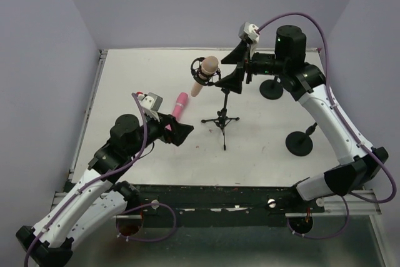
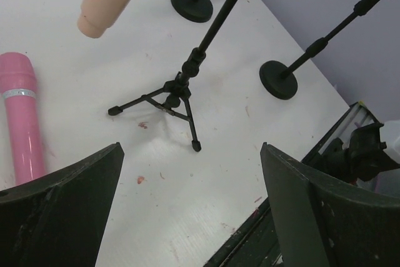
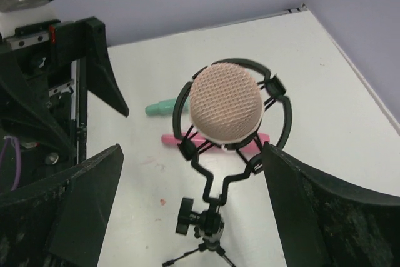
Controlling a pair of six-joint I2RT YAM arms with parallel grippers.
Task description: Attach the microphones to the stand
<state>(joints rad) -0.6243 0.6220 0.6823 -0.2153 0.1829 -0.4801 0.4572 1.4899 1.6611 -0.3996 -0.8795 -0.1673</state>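
Note:
My left gripper is to move outward and to the right in the top view, onto the tripod's upper pole (image 1: 225,100) (image 2: 230,6). That part of the pole is bare below the mount.
The peach-beige microphone (image 1: 205,73) sits in the black shock mount (image 3: 187,151) on top of the tripod stand (image 1: 222,120); its mesh head (image 3: 226,101) shows in the middle of the right wrist view. My right gripper (image 1: 229,70) is open just right of the mount and holds nothing; the mount lies ahead of its jaws (image 3: 190,149). The pink microphone (image 1: 180,104) lies flat on the table, left of the stand, and also shows in the left wrist view (image 2: 22,123). The teal-green microphone (image 3: 159,107) lies beyond it and is hidden in the top view. My left gripper (image 1: 178,131) is open and empty beside the pink microphone.
Two more black stands with round bases stand at the right, one at the back (image 1: 271,89) and one nearer (image 1: 299,144). The table's near edge with a black rail (image 1: 219,192) runs below the tripod. Purple walls enclose the table on three sides.

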